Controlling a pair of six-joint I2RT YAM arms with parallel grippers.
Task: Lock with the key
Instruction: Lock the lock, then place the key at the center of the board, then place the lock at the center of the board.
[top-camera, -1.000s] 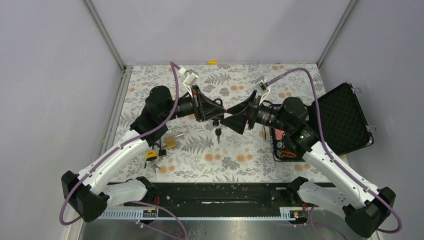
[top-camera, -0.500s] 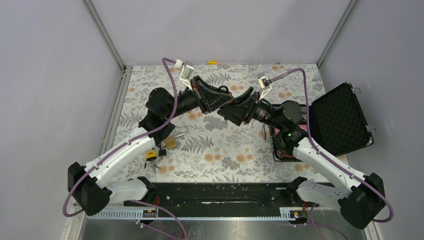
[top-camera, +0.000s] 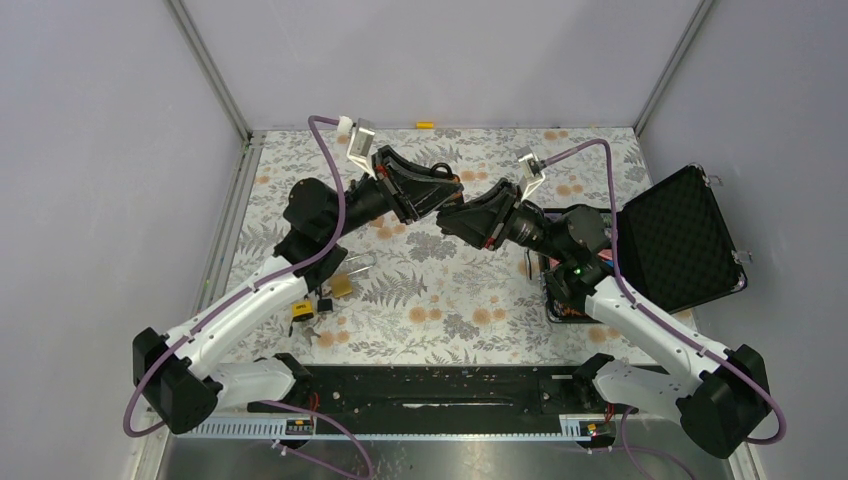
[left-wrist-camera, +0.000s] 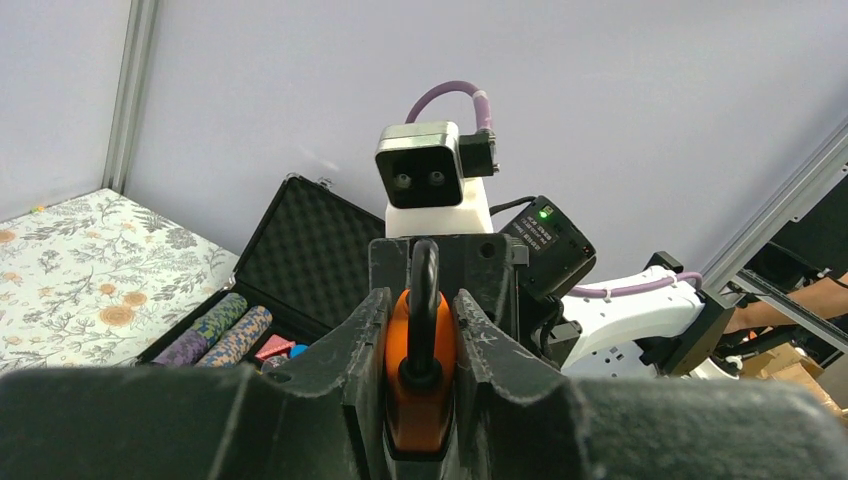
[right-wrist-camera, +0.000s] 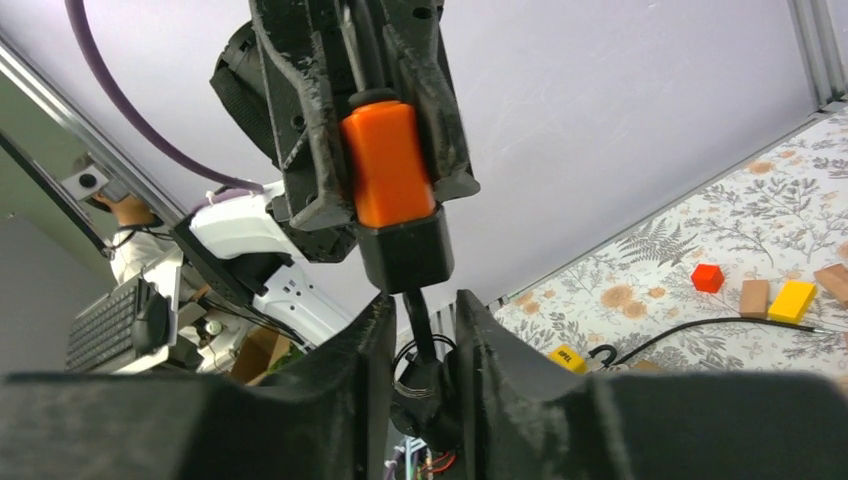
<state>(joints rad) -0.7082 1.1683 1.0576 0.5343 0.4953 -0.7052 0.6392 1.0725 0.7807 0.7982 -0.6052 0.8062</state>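
Note:
I need to lower and tilt my left gripper next toward the floral cloth beside the open black case to let go of the orange padlock (left-wrist-camera: 420, 360), because the padlock is hanging in the air.
My left gripper (left-wrist-camera: 421, 300) is shut on an orange padlock (left-wrist-camera: 420, 360) and holds it up in the air over the middle of the table, its black shackle pointing up. In the right wrist view the padlock (right-wrist-camera: 385, 165) has a black base, and a black key (right-wrist-camera: 430, 400) sticks out of that base. My right gripper (right-wrist-camera: 418, 305) faces the left one and its fingers are closing around the key's black head, with a key ring behind it. From above, the left gripper (top-camera: 443, 190) and right gripper (top-camera: 452, 220) meet nose to nose.
An open black case (top-camera: 690, 235) with poker chips (left-wrist-camera: 225, 330) lies at the right. A yellow padlock (top-camera: 303, 310) and a brass padlock (top-camera: 342, 285) lie at the left near the left arm. Small red (right-wrist-camera: 707, 277), wooden (right-wrist-camera: 755, 297) and yellow (right-wrist-camera: 792, 300) blocks lie on the floral cloth.
Both arms have lifted and moved toward the back of the table. The right gripper has gone from wide open to closed around the key hanging from the padlock.

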